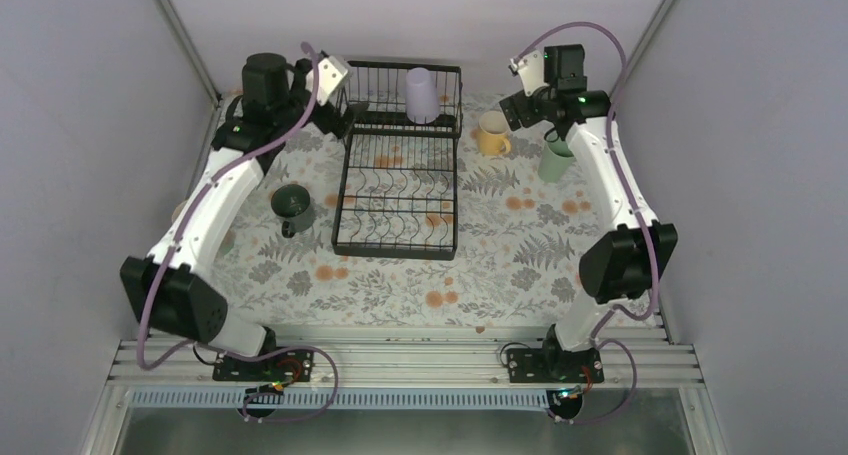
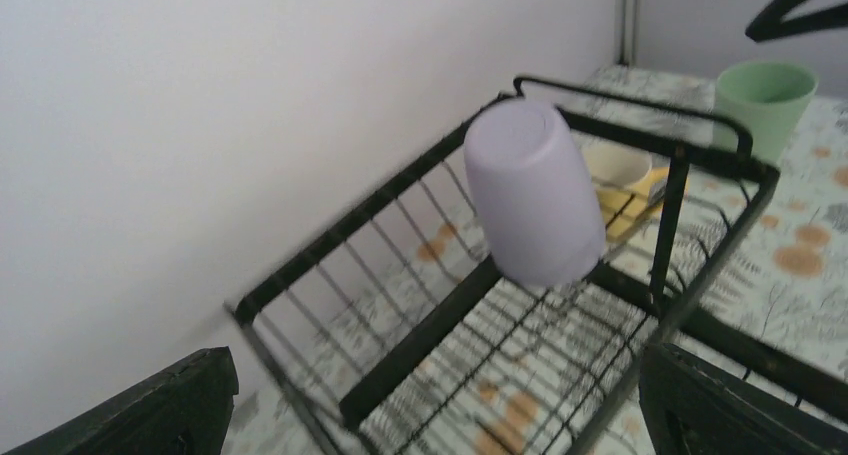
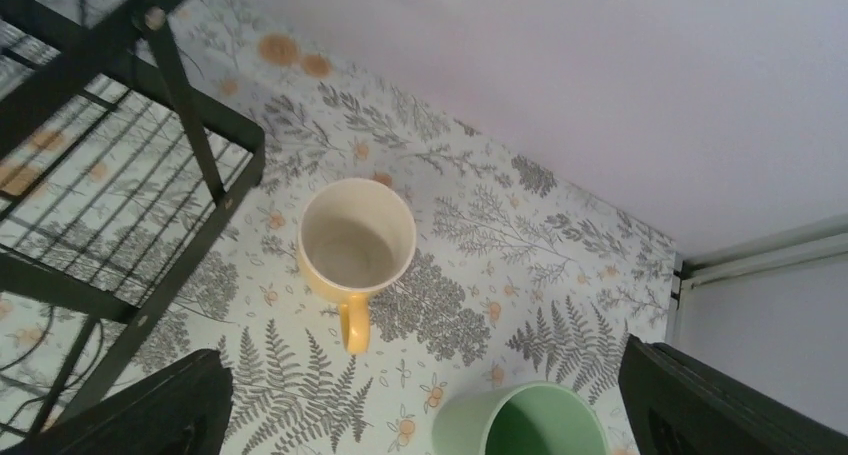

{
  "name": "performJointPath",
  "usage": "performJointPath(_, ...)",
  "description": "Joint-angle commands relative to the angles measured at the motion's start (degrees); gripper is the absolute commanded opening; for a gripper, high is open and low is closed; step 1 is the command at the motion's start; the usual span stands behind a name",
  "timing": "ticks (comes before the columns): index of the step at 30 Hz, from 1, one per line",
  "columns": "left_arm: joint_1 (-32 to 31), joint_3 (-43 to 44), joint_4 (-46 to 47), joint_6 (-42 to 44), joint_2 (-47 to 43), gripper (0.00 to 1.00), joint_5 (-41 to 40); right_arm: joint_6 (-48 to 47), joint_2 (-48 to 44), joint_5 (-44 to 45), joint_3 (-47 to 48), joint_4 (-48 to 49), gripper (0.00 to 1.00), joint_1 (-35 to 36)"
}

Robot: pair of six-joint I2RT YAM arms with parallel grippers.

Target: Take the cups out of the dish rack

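My left gripper moves along the basket onto the upper end of the lavender tumbler next, since that end lies to the gripper's right in the top view.
The black wire dish rack stands mid-table. A lavender tumbler sits upside down in its raised back basket; the left wrist view shows the tumbler tilted on the basket wires. My left gripper is open and empty at the basket's left end, short of the tumbler. A yellow mug and a mint-green tumbler stand upright on the table right of the rack. My right gripper is open and empty above them. A dark grey-green mug stands left of the rack.
The right wrist view shows the yellow mug, the green tumbler and the rack's corner. The back wall is close behind the rack. The left arm hides part of the table at the far left.
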Motion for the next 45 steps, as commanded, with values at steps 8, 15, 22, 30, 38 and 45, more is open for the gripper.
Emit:
performJointPath(8, -5.9, 22.4, -0.3, -10.7, 21.1, 1.00, 14.0, 2.2, -11.8, -12.1, -10.0, 9.8, 1.00, -0.4)
performJointPath(15, -6.8, 33.1, 1.7, -14.4, 32.2, 1.00, 20.5, 1.0, -14.8, -12.1, -15.1, 11.7, 1.00, -0.4)
performJointPath(22, -6.9, 41.3, 2.7, -17.2, 42.2, 1.00, 23.2, 0.9, -15.9, -12.3, -18.8, 13.4, 1.00, -0.4)
performJointPath(30, -6.8, 46.4, 1.5, -17.8, 48.1, 1.00, 24.1, 0.3, -15.3, -11.4, -20.3, 14.7, 1.00, -0.4)
performJointPath(38, -6.6, 47.1, -1.6, -16.6, 48.3, 0.69, 24.6, 0.6, -14.7, -11.8, -21.6, 16.3, 1.00, -0.4)
performJointPath(45, -6.3, 47.5, -3.1, -16.7, 46.6, 0.52, 25.3, 0.9, -15.4, -11.9, -20.4, 15.5, 1.00, -0.3)
